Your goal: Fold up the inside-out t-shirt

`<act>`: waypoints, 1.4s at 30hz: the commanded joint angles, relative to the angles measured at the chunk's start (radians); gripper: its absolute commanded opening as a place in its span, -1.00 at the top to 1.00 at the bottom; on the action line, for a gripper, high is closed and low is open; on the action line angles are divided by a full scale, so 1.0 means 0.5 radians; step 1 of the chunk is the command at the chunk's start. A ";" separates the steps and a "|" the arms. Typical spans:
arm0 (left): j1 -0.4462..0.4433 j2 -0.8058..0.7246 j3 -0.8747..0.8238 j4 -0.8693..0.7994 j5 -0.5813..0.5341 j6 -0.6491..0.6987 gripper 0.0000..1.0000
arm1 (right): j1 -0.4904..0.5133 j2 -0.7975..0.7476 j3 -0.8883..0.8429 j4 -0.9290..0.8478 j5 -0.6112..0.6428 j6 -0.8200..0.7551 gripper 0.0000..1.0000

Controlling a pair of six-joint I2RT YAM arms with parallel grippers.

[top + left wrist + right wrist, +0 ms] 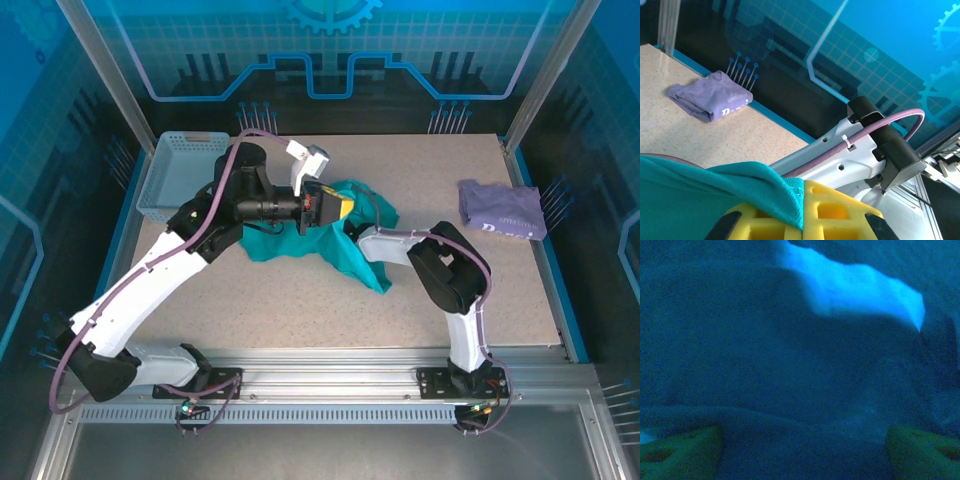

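Note:
The left gripper should next bring the pinched fold down and toward the tabletop (pixel 228 255) beside the basket and let go of it, because the t-shirt is bunched at the table's middle.
The teal inside-out t-shirt (pixel 268 242) lies bunched at the table's middle, with part of it lifted. My left gripper (pixel 341 208) hangs over it, its yellow pads (pixel 842 207) shut on a fold of the t-shirt (pixel 700 200), whose stitched hem sits pinched between them. My right arm (pixel 452 270) reaches in from the right, and its wrist end goes under the cloth at the shirt's right side. In the right wrist view my right gripper (pixel 802 442) is open. Its two fingers (pixel 682 450) stand far apart amid dark cloth (pixel 790 365), with a bright gap at the top.
A folded lavender garment (pixel 502 209) lies at the table's far right, also seen in the left wrist view (pixel 710 95). A pale blue-grey basket (pixel 180 175) stands at the back left corner. My right arm's white link (pixel 850 155) passes close to the right of the left gripper.

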 commanded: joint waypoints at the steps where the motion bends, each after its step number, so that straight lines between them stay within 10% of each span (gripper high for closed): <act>1: 0.018 -0.128 0.056 0.131 -0.121 0.076 1.00 | -0.041 0.144 0.090 -0.347 -0.192 0.026 -0.49; 8: 0.111 -0.155 -0.073 -0.054 -1.115 0.061 1.00 | -0.089 -0.048 0.080 -0.445 -0.465 -0.072 0.97; 22: 0.773 -0.024 -0.466 -0.084 -1.271 -0.252 1.00 | -0.160 -0.954 -0.334 -0.284 -1.193 -0.238 1.00; 38: 0.991 0.319 -0.968 0.210 -1.275 -0.450 1.00 | -0.550 -1.440 -0.193 0.033 -1.942 -0.165 1.00; 42: 0.974 0.323 -1.211 0.499 -0.921 -0.508 0.95 | -0.566 -1.397 -0.279 0.078 -2.026 -0.175 1.00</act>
